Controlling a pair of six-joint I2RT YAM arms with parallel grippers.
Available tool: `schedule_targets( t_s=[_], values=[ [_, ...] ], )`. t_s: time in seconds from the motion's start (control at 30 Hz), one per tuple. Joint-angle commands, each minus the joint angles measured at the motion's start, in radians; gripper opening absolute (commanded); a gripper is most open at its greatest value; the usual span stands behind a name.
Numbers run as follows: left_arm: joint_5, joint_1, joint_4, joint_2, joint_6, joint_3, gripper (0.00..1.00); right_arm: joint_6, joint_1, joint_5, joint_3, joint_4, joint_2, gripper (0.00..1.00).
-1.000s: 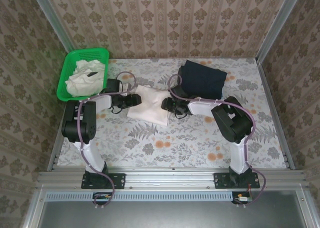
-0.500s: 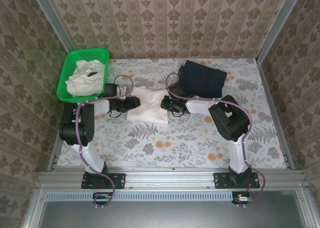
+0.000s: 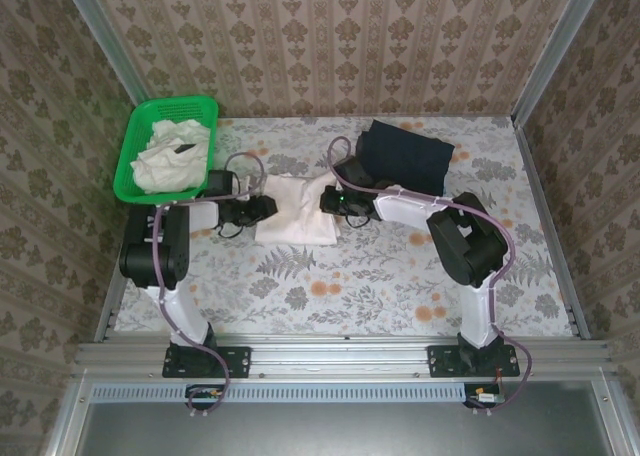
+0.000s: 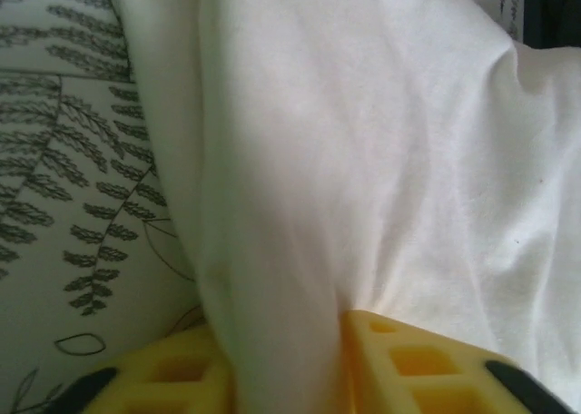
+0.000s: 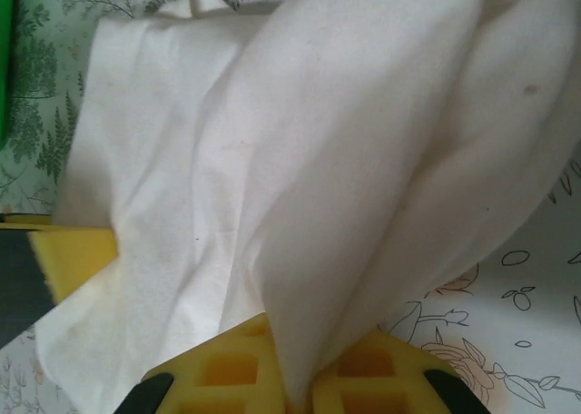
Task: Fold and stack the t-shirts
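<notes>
The right gripper rises next, carries its fold outward to the navy cloth's edge farthest from the basket, then lowers and releases, since that cloth lies folded flat.
An off-white t-shirt (image 3: 298,216) lies folded on the floral table between my two arms. My left gripper (image 3: 264,209) is at its left edge. In the left wrist view the yellow fingers (image 4: 427,369) pinch a raised fold of the t-shirt (image 4: 363,142). My right gripper (image 3: 332,198) is at the shirt's right edge. In the right wrist view its yellow pads (image 5: 227,369) are shut on a lifted fold of the t-shirt (image 5: 272,142). More off-white t-shirts (image 3: 165,158) lie crumpled in the basket.
A green mesh basket (image 3: 205,106) stands at the back left corner. A folded dark navy cloth (image 3: 405,156) lies at the back, just right of my right gripper. Patterned walls close in the table (image 3: 330,276) on three sides.
Both grippers have closed onto the shirt's side edges. The right gripper has moved toward the back, and the shirt has gone from a slanted shape to a squarer one.
</notes>
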Motion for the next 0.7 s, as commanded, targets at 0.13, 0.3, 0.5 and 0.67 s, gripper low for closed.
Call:
schedule_targets(
  t_s=[0.13, 0.3, 0.5, 0.67],
  values=[
    [0.089, -0.041, 0.051, -0.070, -0.066, 0.030, 0.03, -0.067, -0.039, 0.012, 0.041, -0.081, -0.117, 0.00],
    [0.082, -0.150, 0.039, -0.139, -0.051, 0.195, 0.02, -0.115, -0.102, 0.035, 0.053, -0.133, -0.232, 0.00],
    [0.028, -0.292, 0.004, -0.010, 0.063, 0.553, 0.03, -0.198, -0.274, 0.015, 0.130, -0.191, -0.317, 0.00],
    [0.057, -0.357, -0.074, 0.297, 0.073, 1.022, 0.04, -0.218, -0.449, -0.030, 0.220, -0.248, -0.266, 0.00]
  ],
)
